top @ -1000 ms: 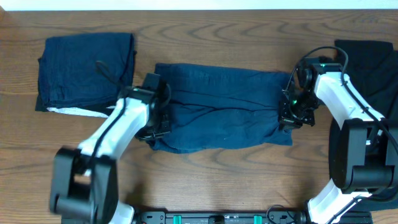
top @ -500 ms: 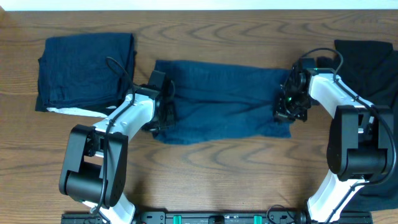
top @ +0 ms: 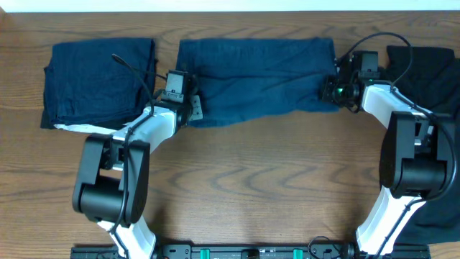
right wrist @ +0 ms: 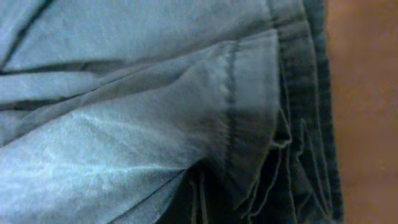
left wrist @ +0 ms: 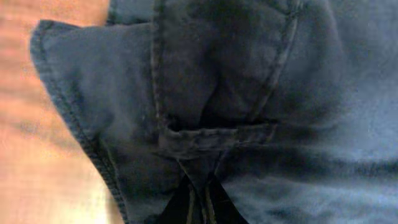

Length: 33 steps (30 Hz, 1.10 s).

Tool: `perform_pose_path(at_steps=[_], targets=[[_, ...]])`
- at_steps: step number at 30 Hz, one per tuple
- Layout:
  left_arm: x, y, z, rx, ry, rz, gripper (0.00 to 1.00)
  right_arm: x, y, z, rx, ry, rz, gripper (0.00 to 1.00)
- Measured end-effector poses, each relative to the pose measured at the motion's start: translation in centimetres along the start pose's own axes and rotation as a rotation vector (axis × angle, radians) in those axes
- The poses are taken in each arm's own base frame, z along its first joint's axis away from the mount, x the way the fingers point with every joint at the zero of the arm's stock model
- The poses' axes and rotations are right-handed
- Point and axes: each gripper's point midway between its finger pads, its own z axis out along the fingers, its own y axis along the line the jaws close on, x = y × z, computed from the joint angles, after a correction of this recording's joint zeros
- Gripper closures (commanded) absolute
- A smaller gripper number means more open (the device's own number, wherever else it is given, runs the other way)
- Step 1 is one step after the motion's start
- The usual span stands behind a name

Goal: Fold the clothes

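The bare wooden table lies open back from my left gripper. My left gripper needs to move back next, pulling the garment's end along, and release it on that table.
A dark navy denim-like garment (top: pixel 255 75) lies as a long band across the far middle of the table. My left gripper (top: pixel 188 108) is shut on its left end, and my right gripper (top: pixel 332 90) is shut on its right end. The left wrist view fills with stitched navy cloth (left wrist: pixel 249 93), a pinch of it drawn down between the closed left gripper (left wrist: pixel 199 205). In the right wrist view, hemmed layers of the same cloth (right wrist: pixel 124 124) bunch into the closed right gripper (right wrist: pixel 199 199).
A folded navy garment (top: pixel 97 79) sits at the far left, a white strip showing at its near edge. A black garment (top: pixel 431 72) lies at the far right under the right arm. Bare wooden table (top: pixel 251 187) spreads across the near half.
Both grippers have moved toward the far edge, carrying the garment's near edge with them. The garment now lies farther back as a narrower band.
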Motion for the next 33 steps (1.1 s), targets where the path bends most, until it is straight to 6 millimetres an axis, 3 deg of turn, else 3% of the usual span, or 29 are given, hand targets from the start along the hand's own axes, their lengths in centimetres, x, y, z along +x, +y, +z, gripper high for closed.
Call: perform_pose_path(at_steps=[6,12,16,22,25,28,33], targets=[[-0.7,-0.1,0.8,0.018,-0.028,0.059,0.94,-1.0,-0.1,0.4,-0.003,-0.046,-0.017,0.99],[0.9,0.7,-0.9,-0.013,0.068,0.098,0.94,1.1,-0.2,-1.2,0.011,0.069,-0.012,0.99],[0.8,0.9,-4.4,-0.018,0.082,0.097,0.92,2.9,0.0,-5.8,0.05,0.188,0.011,0.99],[0.2,0.4,-11.4,0.014,0.051,0.063,0.92,3.1,3.2,-16.1,0.053,0.177,0.003,0.99],[1.5,0.8,-13.3,0.002,0.096,0.037,0.92,4.9,3.8,-18.9,0.061,0.224,0.021,0.99],[3.7,1.6,-13.7,-0.027,0.187,0.025,0.92,7.2,3.2,-19.3,0.092,0.31,0.048,0.99],[7.3,2.7,-14.5,-0.074,0.339,0.009,0.92,11.5,1.4,-17.7,0.133,0.437,0.087,0.99]])
